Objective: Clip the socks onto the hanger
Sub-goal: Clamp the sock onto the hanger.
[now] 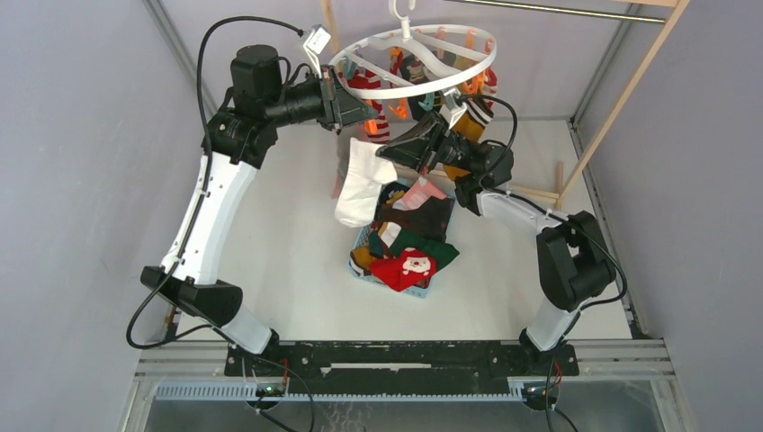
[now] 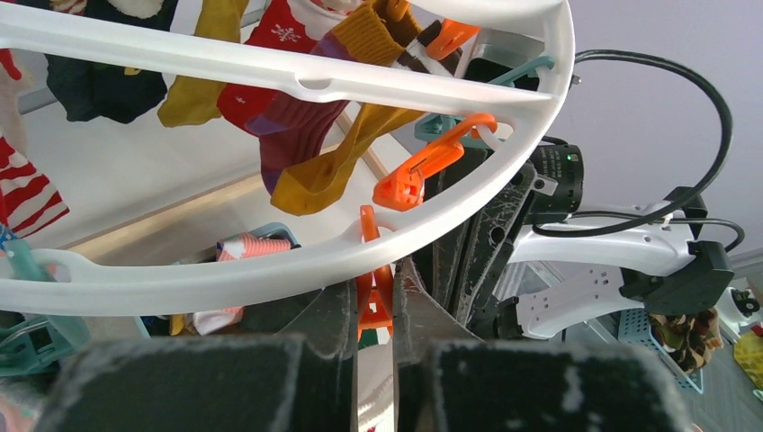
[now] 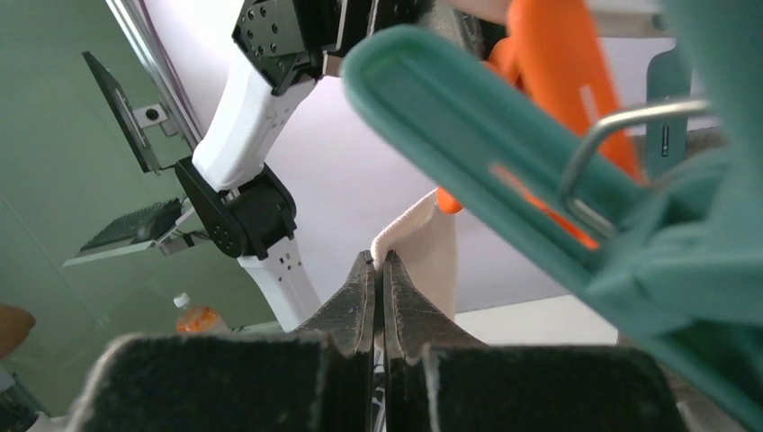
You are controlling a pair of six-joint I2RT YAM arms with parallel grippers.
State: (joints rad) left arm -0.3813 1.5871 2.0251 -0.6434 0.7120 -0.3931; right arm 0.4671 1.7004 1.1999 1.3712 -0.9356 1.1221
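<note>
Next, my right gripper rises toward the orange clip's lower end and releases the white sock's edge there. This is because my left gripper holds that clip just above.
The white ring hanger hangs at the top centre with several socks clipped to it; it also shows in the left wrist view. My left gripper reaches under its near rim. In the left wrist view this gripper is shut on an orange clip that hangs from the ring. My right gripper is just below it, shut on the top edge of a white sock that hangs down. In the right wrist view the jaws pinch the sock's edge. Whether the sock is inside the clip is hidden.
A light-blue basket on the table below holds several socks, among them a red Santa sock. A wooden frame with a metal rod stands at the back right. A teal clip hangs close above the right wrist camera.
</note>
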